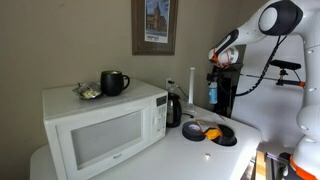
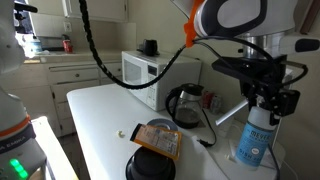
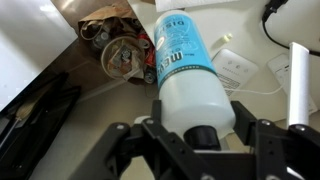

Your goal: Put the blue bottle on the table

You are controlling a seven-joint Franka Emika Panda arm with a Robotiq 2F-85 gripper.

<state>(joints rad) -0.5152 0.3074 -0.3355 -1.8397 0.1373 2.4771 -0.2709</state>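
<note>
The robot next needs to lower its gripper with the blue bottle (image 2: 255,138) upright and let go of it at the table's far end, since that part of the white table is below the gripper.
The blue bottle (image 2: 255,138) is translucent light blue with a printed label. It hangs upright in my gripper (image 2: 262,108) at the far edge of the white table (image 2: 100,120). In an exterior view the bottle (image 1: 211,93) sits under the gripper (image 1: 214,76), beyond the table's (image 1: 190,155) back corner. Its base touches nothing. In the wrist view the bottle (image 3: 185,70) fills the middle, and the gripper's (image 3: 200,118) two fingers press its sides just below a dark-looking cap.
A white microwave (image 1: 100,125) (image 2: 150,68) stands on the table with a black mug (image 1: 114,82) on top. A black kettle (image 1: 172,108) (image 2: 187,103) stands beside it. Orange and black items (image 1: 210,130) (image 2: 155,145) lie near the bottle. Clutter (image 3: 120,50) shows below it.
</note>
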